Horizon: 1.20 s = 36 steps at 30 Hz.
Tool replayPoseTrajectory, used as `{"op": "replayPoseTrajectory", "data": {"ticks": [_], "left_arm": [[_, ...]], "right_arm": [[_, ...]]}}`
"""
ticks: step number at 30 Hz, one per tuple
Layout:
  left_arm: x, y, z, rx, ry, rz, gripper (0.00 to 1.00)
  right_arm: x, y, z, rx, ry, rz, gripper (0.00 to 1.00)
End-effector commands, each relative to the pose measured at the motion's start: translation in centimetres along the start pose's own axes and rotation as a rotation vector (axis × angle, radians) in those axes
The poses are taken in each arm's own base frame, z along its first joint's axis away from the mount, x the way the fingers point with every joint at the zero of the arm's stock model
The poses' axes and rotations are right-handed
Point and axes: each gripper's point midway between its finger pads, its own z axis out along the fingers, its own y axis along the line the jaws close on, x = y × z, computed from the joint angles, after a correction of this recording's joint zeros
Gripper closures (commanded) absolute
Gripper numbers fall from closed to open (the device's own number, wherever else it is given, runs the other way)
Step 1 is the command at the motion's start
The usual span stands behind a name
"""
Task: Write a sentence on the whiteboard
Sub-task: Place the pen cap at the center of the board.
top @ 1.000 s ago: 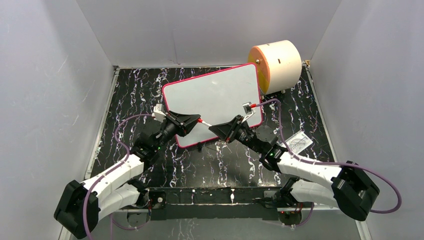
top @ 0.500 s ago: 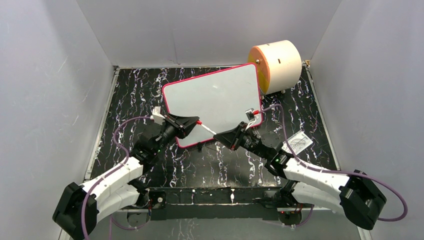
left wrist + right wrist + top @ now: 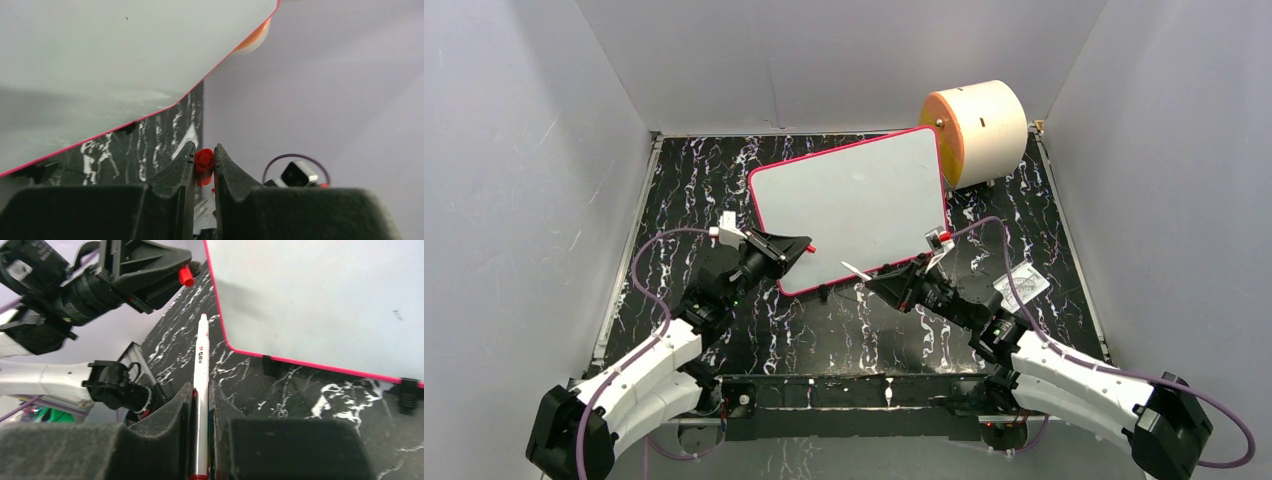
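Observation:
My left gripper has bare tabletop before the whiteboard below and back of it, so next it will move back and down, tipping downward, to release the cap.
The whiteboard [image 3: 849, 205] with a thin pink-red rim lies tilted on the black marbled table; its face is blank and no lettering shows. It also shows in the left wrist view [image 3: 100, 60] and the right wrist view [image 3: 320, 300]. My left gripper [image 3: 802, 247] is shut on the red marker cap [image 3: 204, 162], over the board by its near left corner; the cap also shows in the right wrist view [image 3: 185, 276]. My right gripper [image 3: 874, 280] is shut on the white marker [image 3: 201, 370], uncapped, its tip [image 3: 849, 266] pointing left just off the board's near edge.
A cream cylinder with an orange face [image 3: 977, 130] stands at the back right, touching the board's far corner. A small clear packet [image 3: 1021, 286] lies on the table at the right. Grey walls enclose the table on three sides.
The two grippers have pulled apart: the cap has come off the marker. The left gripper has drawn back left with the cap; the right has drawn back toward me with the marker.

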Motion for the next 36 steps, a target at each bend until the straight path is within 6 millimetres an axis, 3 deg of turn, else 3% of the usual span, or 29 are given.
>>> {"op": "replayPoseTrajectory", "data": {"ticks": [1, 9, 15, 23, 27, 36], "left_arm": [[1.2, 0.7, -0.7, -0.076, 0.112, 0.273, 1.0], [6.6, 4.8, -0.7, -0.131, 0.456, 0.464, 1.0], [10.7, 7.8, 0.0, -0.235, 0.601, 0.623, 1.0], [11.8, 11.6, 0.3, -0.375, 0.617, 0.865, 1.0], [12.3, 12.6, 0.4, -0.453, 0.636, 0.995, 1.0], [11.0, 15.7, -0.5, -0.646, 0.669, 1.212, 1.0]], "right_arm": [[-2.3, -0.7, -0.5, 0.074, -0.075, -0.09, 1.0], [-4.7, -1.6, -1.8, 0.158, -0.151, -0.216, 1.0], [-6.2, -2.3, -2.6, 0.233, -0.187, -0.263, 1.0], [-6.9, -3.0, -3.5, 0.28, -0.226, -0.274, 1.0], [-7.0, -3.2, -3.6, 0.293, -0.229, -0.273, 1.0], [-8.0, -4.2, -5.0, 0.366, -0.281, -0.278, 1.0]]}}
